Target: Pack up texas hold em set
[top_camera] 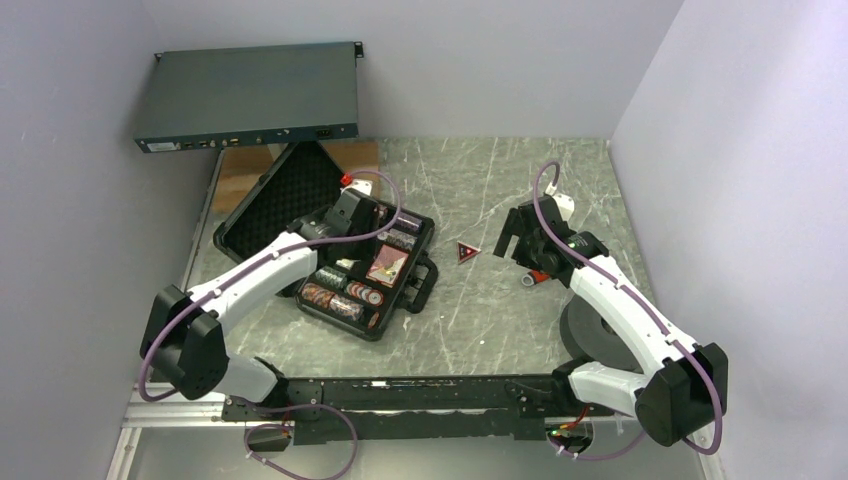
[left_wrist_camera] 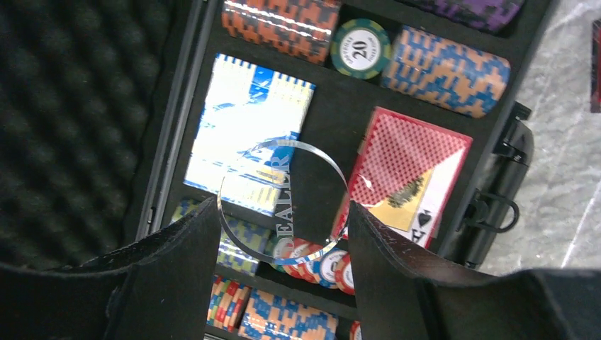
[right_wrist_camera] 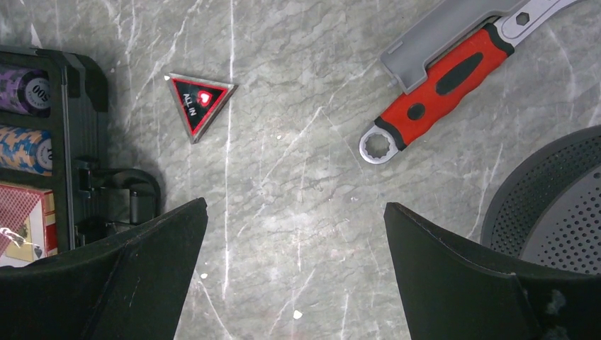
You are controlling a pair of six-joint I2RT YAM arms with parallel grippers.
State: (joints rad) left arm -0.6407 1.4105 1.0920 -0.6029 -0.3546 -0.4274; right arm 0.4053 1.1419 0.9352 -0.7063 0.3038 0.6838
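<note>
My left gripper should move down and toward the lid, over the blue and yellow card box (top_camera: pixel 345 263) (left_wrist_camera: pixel 248 131). The box's flat top is clear for releasing the DEALER disc.
The black case (top_camera: pixel 410 290) lies open at centre-left, its foam-lined lid (top_camera: pixel 285 195) tipped back. Inside it sit rolls of striped chips (left_wrist_camera: pixel 446 71), a blue and yellow card box (left_wrist_camera: pixel 248 131), a red card box (left_wrist_camera: pixel 411 177) and a few loose chips (left_wrist_camera: pixel 322 262). My left gripper (left_wrist_camera: pixel 283 219) hovers over the case interior, shut on the edges of a clear round disc (left_wrist_camera: pixel 283 195) lettered DEALER. A red and black triangular ALL IN marker (right_wrist_camera: pixel 198 99) lies on the table right of the case. My right gripper (right_wrist_camera: pixel 294 234) is open above bare table, nothing between its fingers.
A red-handled wrench (right_wrist_camera: pixel 439 81) lies on the table, up and to the right of the right gripper in its wrist view. A dark perforated round object (right_wrist_camera: pixel 560 205) sits at the right edge. A flat dark-grey rack unit (top_camera: pixel 250 95) stands at the back left. White walls close in both sides.
</note>
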